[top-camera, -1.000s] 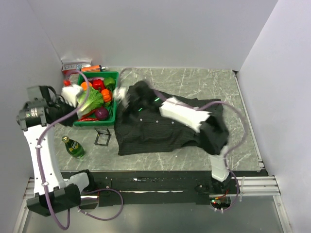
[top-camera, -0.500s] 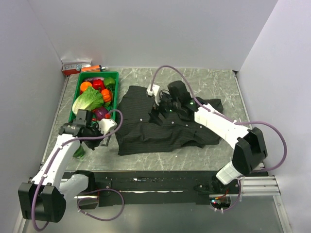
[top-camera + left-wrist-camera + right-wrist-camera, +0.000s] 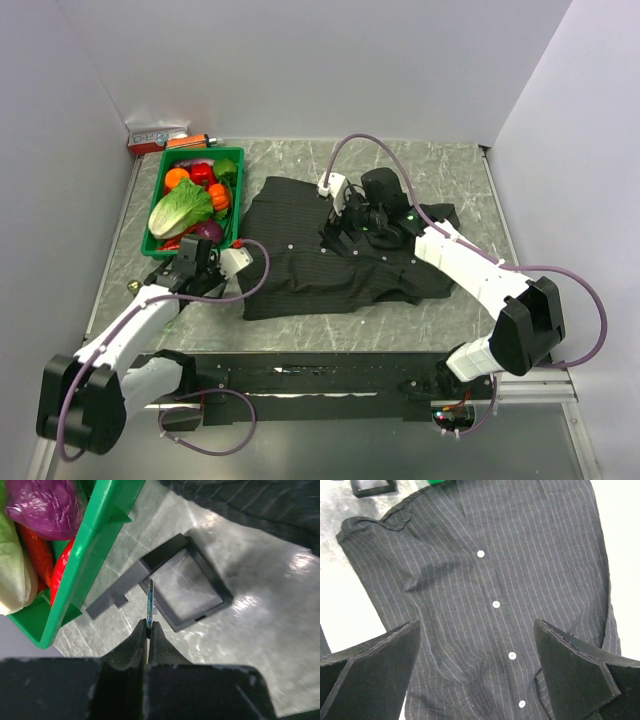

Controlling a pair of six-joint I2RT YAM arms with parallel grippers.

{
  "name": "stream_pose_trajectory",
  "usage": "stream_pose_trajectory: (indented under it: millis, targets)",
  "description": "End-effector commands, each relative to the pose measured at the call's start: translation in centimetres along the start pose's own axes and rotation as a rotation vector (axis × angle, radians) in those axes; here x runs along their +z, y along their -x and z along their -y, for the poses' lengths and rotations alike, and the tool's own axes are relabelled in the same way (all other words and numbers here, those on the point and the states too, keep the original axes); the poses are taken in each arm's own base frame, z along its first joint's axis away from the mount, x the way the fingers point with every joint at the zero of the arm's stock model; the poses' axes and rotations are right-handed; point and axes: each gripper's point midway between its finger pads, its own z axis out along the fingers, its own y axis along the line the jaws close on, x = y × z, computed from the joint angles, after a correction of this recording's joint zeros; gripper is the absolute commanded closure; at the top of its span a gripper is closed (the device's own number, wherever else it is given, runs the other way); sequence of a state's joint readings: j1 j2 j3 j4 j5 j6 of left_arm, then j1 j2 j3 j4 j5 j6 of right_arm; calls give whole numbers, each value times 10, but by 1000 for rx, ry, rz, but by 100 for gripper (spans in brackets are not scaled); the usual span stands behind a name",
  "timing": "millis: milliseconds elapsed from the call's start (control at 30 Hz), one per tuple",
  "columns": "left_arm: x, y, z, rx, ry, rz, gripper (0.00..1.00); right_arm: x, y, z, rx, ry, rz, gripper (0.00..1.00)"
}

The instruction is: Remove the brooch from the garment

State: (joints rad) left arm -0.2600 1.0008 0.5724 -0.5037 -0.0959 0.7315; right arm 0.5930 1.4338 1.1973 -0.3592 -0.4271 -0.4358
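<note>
The inside of the small dark square tray point(image 3: 187, 587) is an empty space with a rim, so my left gripper will next lower the bluish piece toward it and let go of it there.
The garment point(image 3: 300, 270) lies spread on the table, dark and pinstriped with pale buttons point(image 3: 496, 604). No red brooch shows on it in any view. My left gripper point(image 3: 205, 262) is shut on a thin flat piece point(image 3: 149, 602) seen edge-on, bluish. I cannot tell whether this piece is the brooch. It hangs over the near corner of a small dark square tray point(image 3: 187, 587) beside the garment's left edge. My right gripper point(image 3: 345, 225) is open and empty above the garment's button placket, and it also shows in the right wrist view point(image 3: 480, 670).
A green basket point(image 3: 238, 200) of vegetables stands left of the garment, and its wall point(image 3: 95, 545) is close to my left gripper. A red-and-white box point(image 3: 158, 135) lies at the back left. Walls close in the table on three sides.
My left arm has swung from over the basket down to the small tray in front of it. My right arm has settled over the garment's middle and shifted well to the right.
</note>
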Motion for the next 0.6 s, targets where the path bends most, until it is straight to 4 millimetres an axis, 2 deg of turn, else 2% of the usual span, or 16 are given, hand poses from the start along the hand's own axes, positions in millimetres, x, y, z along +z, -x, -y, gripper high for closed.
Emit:
stream_pose_trajectory:
  millis: [0, 167, 400, 567]
  targets:
    - [7, 1, -16, 22, 62, -35, 99, -6, 16, 12, -22, -42, 48, 0]
    - [10, 4, -11, 22, 35, -21, 99, -2, 16, 14, -22, -46, 43, 0]
    - [18, -10, 0, 65, 25, -53, 99, -3, 16, 13, -25, -42, 44, 0]
    - [24, -10, 3, 90, 28, -48, 99, -5, 15, 17, -34, -65, 39, 0]
